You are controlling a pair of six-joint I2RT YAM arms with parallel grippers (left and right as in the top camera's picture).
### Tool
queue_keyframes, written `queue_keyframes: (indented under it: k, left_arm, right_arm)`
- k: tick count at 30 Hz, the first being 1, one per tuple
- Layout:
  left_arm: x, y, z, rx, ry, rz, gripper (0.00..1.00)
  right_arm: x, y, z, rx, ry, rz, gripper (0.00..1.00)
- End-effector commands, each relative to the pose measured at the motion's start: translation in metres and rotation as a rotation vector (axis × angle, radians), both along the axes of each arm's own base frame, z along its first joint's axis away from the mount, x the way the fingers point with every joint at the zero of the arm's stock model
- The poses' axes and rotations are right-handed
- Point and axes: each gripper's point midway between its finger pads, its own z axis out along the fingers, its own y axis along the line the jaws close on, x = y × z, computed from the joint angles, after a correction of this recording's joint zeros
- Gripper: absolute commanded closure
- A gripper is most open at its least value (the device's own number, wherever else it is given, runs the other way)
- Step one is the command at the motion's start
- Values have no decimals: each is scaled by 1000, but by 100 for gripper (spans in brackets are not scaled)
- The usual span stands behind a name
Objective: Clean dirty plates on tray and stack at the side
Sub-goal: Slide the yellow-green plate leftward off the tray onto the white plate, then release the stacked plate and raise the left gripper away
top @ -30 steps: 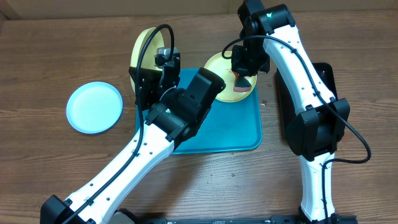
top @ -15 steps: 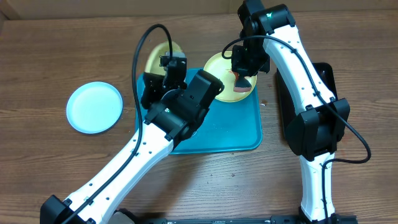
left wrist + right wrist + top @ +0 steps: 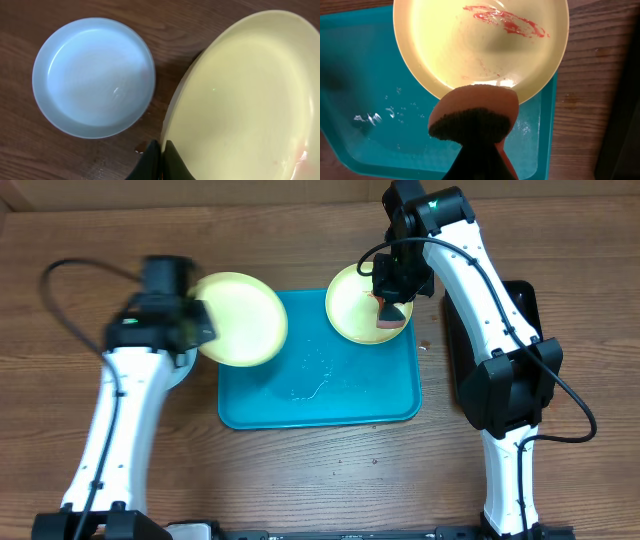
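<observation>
The light blue plate [image 3: 181, 369] [image 3: 93, 77] lies below my left gripper and to its left in the overhead view. I need to bring my left gripper over it next and down to release.
My left gripper [image 3: 161, 146] is shut on the rim of a pale yellow plate [image 3: 240, 100] with a faint red smear. It holds that plate [image 3: 243, 320] in the air over the left edge of the turquoise tray [image 3: 350, 395]. Just left of it, a light blue plate [image 3: 93, 77] lies on the wood. The overhead view hides the blue plate under my left arm. A second yellow plate [image 3: 480, 45] with red smears [image 3: 505, 22] sits at the tray's back right [image 3: 350, 305]. My right gripper [image 3: 392, 305] is shut on an orange sponge [image 3: 472, 112], dark side forward, at that plate's near rim.
Water drops [image 3: 315, 380] lie on the tray floor. A narrow black tray [image 3: 520, 310] stands to the right, partly under my right arm. The table's far edge runs along the top of the overhead view.
My left arm has swung left, carrying the yellow plate from upright behind the tray's back-left corner to flat over its left edge, near the blue plate. The right arm has not moved.
</observation>
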Motion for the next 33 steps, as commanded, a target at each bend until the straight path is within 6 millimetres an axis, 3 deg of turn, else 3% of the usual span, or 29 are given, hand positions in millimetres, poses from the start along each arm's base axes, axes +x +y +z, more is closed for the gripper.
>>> queue_keyframes:
  k: [1,3,6,11,20,33]
  left_arm:
    - [-10,36,-8,-193,-4,109,96]
    - [-20,81,-24,-212,21,239,96]
    - [-30,121,-49,-229,66,355,96]
    - [-33,155,-95,-245,138,442,96]
    - [-27,168,-146,-224,213,464,96]
    - [-45,164,-151,-194,305,424,96]
  right_arm:
    - [4,0,24,15,-69,10,96]
    - [5,0,24,16,-72,10,96]
    - [7,1,24,19,-81,10,96]
    - [7,1,24,19,-81,10,96]
    - [7,1,24,19,-80,10,96]
    - [7,1,24,19,-80,10,96]
